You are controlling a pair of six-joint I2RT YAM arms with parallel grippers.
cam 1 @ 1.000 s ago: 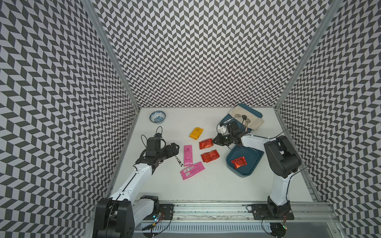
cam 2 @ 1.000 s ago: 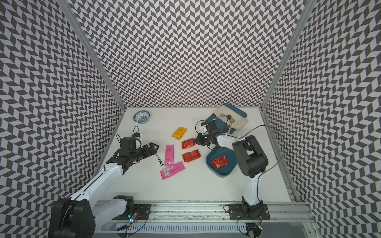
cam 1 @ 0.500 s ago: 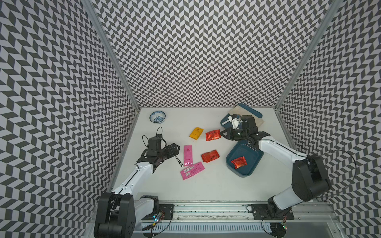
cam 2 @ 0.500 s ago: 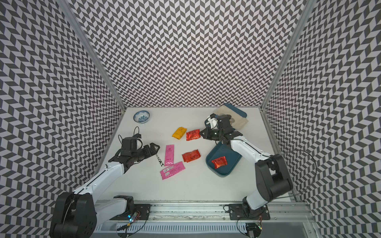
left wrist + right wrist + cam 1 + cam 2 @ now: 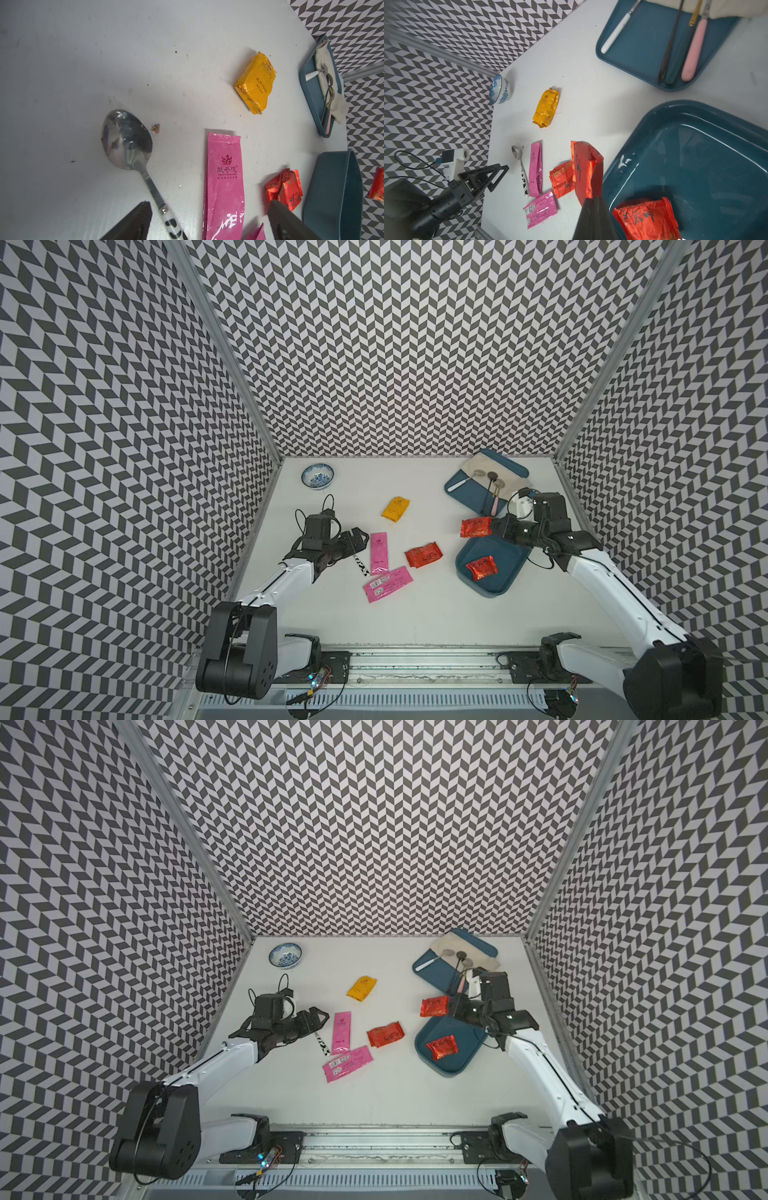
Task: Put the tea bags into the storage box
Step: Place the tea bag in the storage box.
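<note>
The teal box's middle (image 5: 499, 562) (image 5: 682, 176) lies back from my right gripper, so I need to draw the red tea bag back there from the box's far rim and release.
My right gripper (image 5: 495, 527) is shut on a crinkly red tea bag (image 5: 475, 527) (image 5: 586, 166), which hangs over the far left rim of the teal storage box (image 5: 505, 590) (image 5: 695, 158). Another red tea bag (image 5: 482, 567) lies inside the box. On the table lie a red one (image 5: 424, 554), a yellow one (image 5: 395, 509), a pink sachet (image 5: 378, 552) and a labelled pink sachet (image 5: 388, 584). My left gripper (image 5: 360, 537) stands open and empty, over the spoon left of the pink sachet (image 5: 225, 182).
A spoon (image 5: 127, 141) with a black-and-white handle lies just left of the pink sachet. A flat blue tray (image 5: 467, 493) with cloth and spoons sits at the back right. A small blue-and-white bowl (image 5: 318, 476) stands at the back left.
My right gripper lifted a red tea bag off the table and carried it right, to the storage box's rim. The left arm has barely moved.
</note>
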